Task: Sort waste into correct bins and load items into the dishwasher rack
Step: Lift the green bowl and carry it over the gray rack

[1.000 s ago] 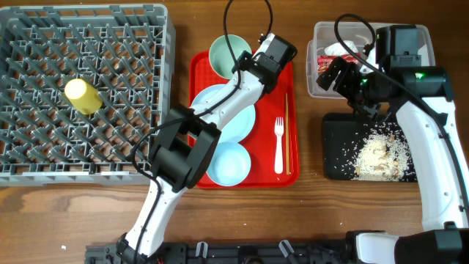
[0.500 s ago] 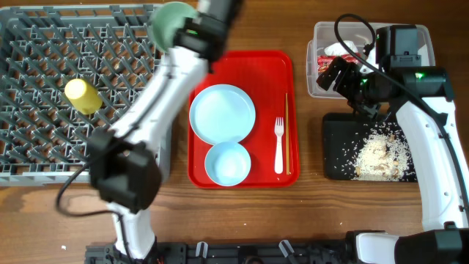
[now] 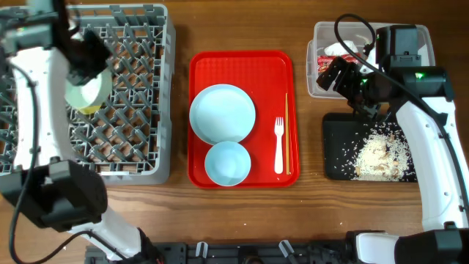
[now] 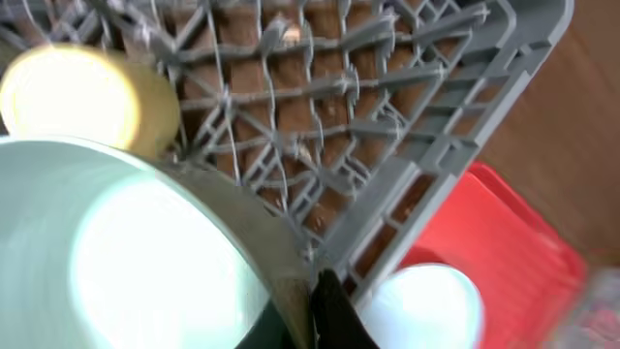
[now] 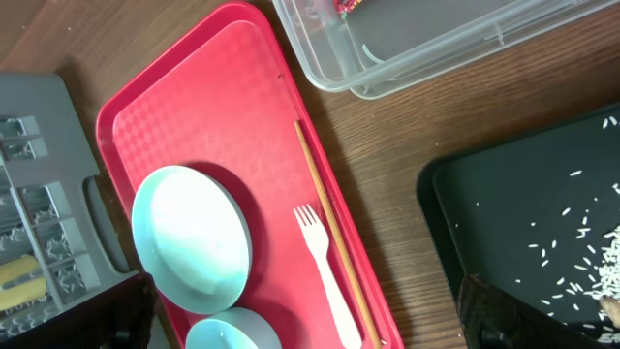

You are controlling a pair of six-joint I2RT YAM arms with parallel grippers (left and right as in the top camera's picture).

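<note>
My left gripper moves down and tilts back to the rack's empty near wires, below it toward my base, next. It releases the pale green bowl clear of the yellow cup (image 4: pixel 77 97).
My left gripper (image 3: pixel 83 67) is shut on the rim of the pale green bowl (image 3: pixel 89 91), holding it over the left side of the grey dishwasher rack (image 3: pixel 132 132). The left wrist view shows the bowl (image 4: pixel 116 252) pinched at the gripper (image 4: pixel 312 312), beside the yellow cup (image 4: pixel 77 97) lying in the rack (image 4: pixel 407 107). On the red tray (image 3: pixel 242 62) lie the light blue plate (image 3: pixel 223 114), light blue bowl (image 3: pixel 227 163), fork (image 3: pixel 278 145) and chopsticks (image 3: pixel 287 132). My right gripper (image 3: pixel 338 75) hangs open and holds nothing, by the clear tub (image 3: pixel 410 37).
The clear tub holds the red-and-white wrapper (image 3: pixel 331 56). The black tray (image 3: pixel 337 147) in front of it carries the rice scraps (image 3: pixel 377 155). The right wrist view looks down on the plate (image 5: pixel 194 237), fork (image 5: pixel 329 271) and chopsticks (image 5: pixel 329 228).
My left arm has swung from the red tray's far end leftward over the rack, carrying the pale green bowl. The bowl now covers most of the yellow cup from above. The right arm has not moved.
</note>
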